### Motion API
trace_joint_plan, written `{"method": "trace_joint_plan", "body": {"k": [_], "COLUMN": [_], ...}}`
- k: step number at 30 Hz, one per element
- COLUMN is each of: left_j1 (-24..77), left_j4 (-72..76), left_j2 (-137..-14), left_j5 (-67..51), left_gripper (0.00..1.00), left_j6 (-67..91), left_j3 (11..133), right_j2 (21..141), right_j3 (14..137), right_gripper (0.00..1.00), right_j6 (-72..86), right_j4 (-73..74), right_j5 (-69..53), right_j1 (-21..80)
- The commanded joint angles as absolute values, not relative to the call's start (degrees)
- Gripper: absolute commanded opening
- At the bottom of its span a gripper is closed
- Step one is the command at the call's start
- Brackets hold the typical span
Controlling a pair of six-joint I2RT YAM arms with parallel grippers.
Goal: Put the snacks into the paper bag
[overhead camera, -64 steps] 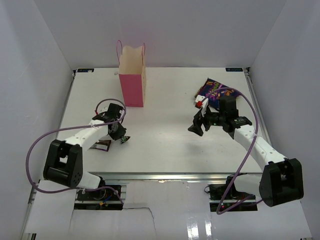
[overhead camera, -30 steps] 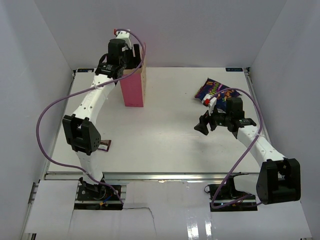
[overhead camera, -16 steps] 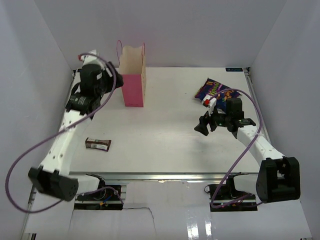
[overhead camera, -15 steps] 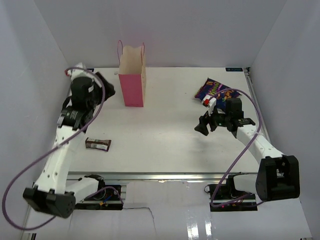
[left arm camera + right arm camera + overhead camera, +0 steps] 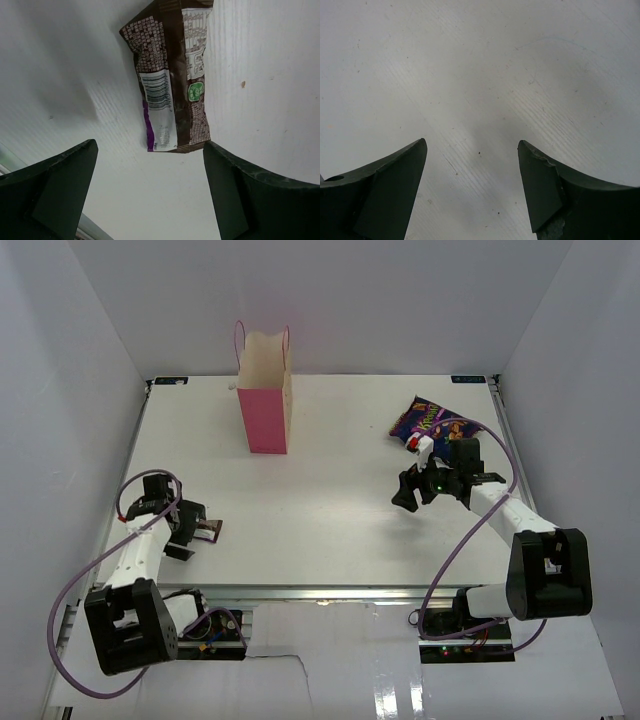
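Next, my left gripper should advance down to the dark brown packet, onto its barcode half [image 5: 204,534] [image 5: 159,110], and close across it, as it lies flat just ahead of the open fingers.
The pink paper bag [image 5: 265,405] stands upright at the back of the table, left of centre. A dark brown packet [image 5: 209,530] lies flat near the front left edge; in the left wrist view this brown packet [image 5: 172,85] sits just ahead of my fingertips. My left gripper [image 5: 190,532] [image 5: 149,150] hangs open just short of it, nothing between the jaws. A crinkly blue-purple snack bag [image 5: 425,422] lies at the back right. My right gripper [image 5: 402,492] [image 5: 472,142] is open over bare table in front of that bag, holding nothing.
White walls enclose the table [image 5: 330,490] on the left, back and right. The left arm's purple cable [image 5: 75,585] loops low by the front left corner. The right arm's cable [image 5: 500,455] arcs over beside the snack bag.
The left arm has swung from beside the paper bag down to the front left, stopping at the brown packet, and its jaws have spread wider. The right arm has barely moved.
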State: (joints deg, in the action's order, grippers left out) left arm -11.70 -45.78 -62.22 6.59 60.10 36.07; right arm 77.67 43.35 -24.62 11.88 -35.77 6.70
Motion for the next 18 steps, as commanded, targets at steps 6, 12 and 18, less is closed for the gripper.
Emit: {"method": "trace_joint_plan", "body": {"k": [6, 12, 18], "left_j1": [-15.73, -16.79, -17.05], "left_j4": [-36.13, -35.25, -34.80], "left_j2": [-72.67, -80.58, -81.39], "left_j5": [1.49, 0.62, 0.09], "left_gripper": [0.94, 0.78, 0.45], "left_j6": [64.42, 64.51, 62.15], "left_j3": [38.40, 40.43, 41.92], "right_j2": [77.08, 77.25, 77.69], "right_j3": [44.65, 45.00, 45.17], "right_gripper": [0.79, 0.79, 0.79], "right_j6": [-24.08, -24.08, -24.35], "right_j4": [10.99, 11.34, 11.60], "right_j5": [-37.18, -37.62, -37.88], "right_j1": [5.19, 4.48, 4.13]}}
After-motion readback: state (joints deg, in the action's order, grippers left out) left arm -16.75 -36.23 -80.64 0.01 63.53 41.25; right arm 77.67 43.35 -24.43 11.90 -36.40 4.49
